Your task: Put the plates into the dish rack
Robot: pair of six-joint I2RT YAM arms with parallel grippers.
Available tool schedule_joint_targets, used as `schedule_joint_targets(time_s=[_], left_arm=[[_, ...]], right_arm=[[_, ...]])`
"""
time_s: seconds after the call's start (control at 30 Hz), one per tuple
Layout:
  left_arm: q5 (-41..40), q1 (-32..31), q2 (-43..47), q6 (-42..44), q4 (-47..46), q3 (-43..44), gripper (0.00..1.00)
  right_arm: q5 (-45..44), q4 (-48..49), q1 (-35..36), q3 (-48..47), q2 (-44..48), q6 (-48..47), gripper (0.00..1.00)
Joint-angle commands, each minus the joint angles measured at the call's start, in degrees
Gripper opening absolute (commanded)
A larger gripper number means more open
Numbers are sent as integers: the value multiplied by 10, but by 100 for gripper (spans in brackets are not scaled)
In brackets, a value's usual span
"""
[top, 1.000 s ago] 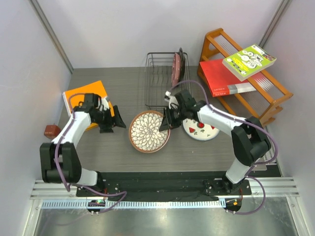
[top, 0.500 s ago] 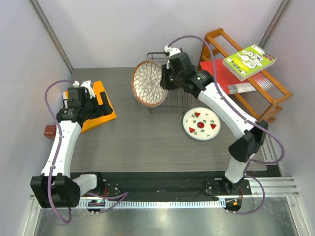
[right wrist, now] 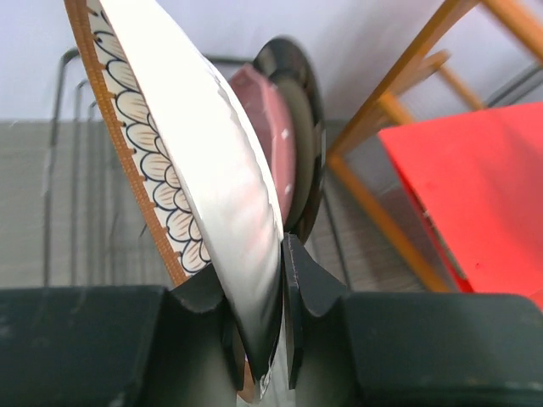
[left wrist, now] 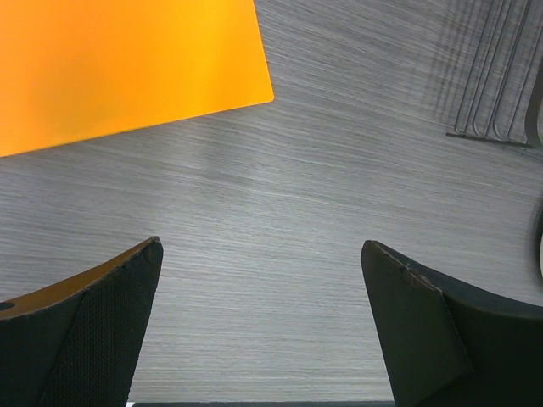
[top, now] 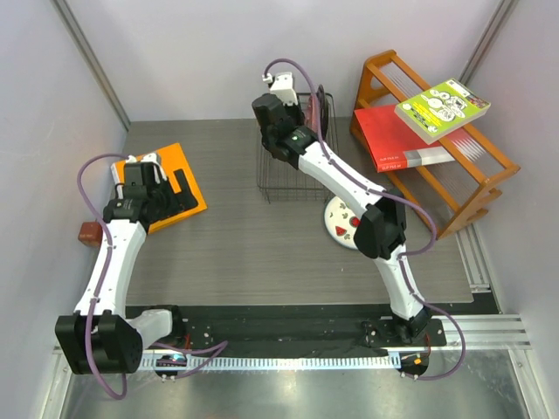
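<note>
The right gripper brings the brown-rimmed petal plate down into the rack's back part (right wrist: pixel 222 180) beside the pink plate next, then opens.
My right gripper (right wrist: pixel 250 254) is shut on the rim of the brown-rimmed petal plate (right wrist: pixel 161 186) and holds it on edge over the black wire dish rack (top: pixel 262 166). The pink plate (right wrist: pixel 265 127) and the dark-rimmed plate (right wrist: pixel 307 93) stand upright in the rack just behind it, and both show in the top view (top: pixel 313 118). In the top view the right gripper (top: pixel 293 122) is above the rack's back part. The white fruit plate (top: pixel 342 225) lies flat on the table, partly under the right arm. My left gripper (top: pixel 179 196) is open and empty over the orange board (left wrist: pixel 127 68).
An orange wooden shelf (top: pixel 441 179) stands at the back right with a red book (top: pixel 397 140) and a green book (top: pixel 441 109) on it. The orange board (top: pixel 166 175) lies at the left. A small brown block (top: pixel 92 233) sits at the table's left edge.
The right arm lifted the petal plate off the table, swung it up to the rack and turned it on edge beside the standing plates. The left arm drew back over the orange board.
</note>
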State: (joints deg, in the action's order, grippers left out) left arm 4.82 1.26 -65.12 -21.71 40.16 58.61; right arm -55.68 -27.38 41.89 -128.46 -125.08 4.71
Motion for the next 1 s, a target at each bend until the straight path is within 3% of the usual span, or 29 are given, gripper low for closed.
schedule_joint_targets(time_s=[0.0, 0.27, 0.97], left_arm=[[-21, 2, 26, -13, -19, -5, 99], [-25, 2, 27, -12, -20, -13, 99], [-38, 0, 26, -6, -27, -32, 99]], right_arm=[[-145, 238, -3, -85, -20, -133, 1], [-191, 301, -26, -163, -118, -212, 1], [-170, 291, -51, -169, -213, -198, 1]])
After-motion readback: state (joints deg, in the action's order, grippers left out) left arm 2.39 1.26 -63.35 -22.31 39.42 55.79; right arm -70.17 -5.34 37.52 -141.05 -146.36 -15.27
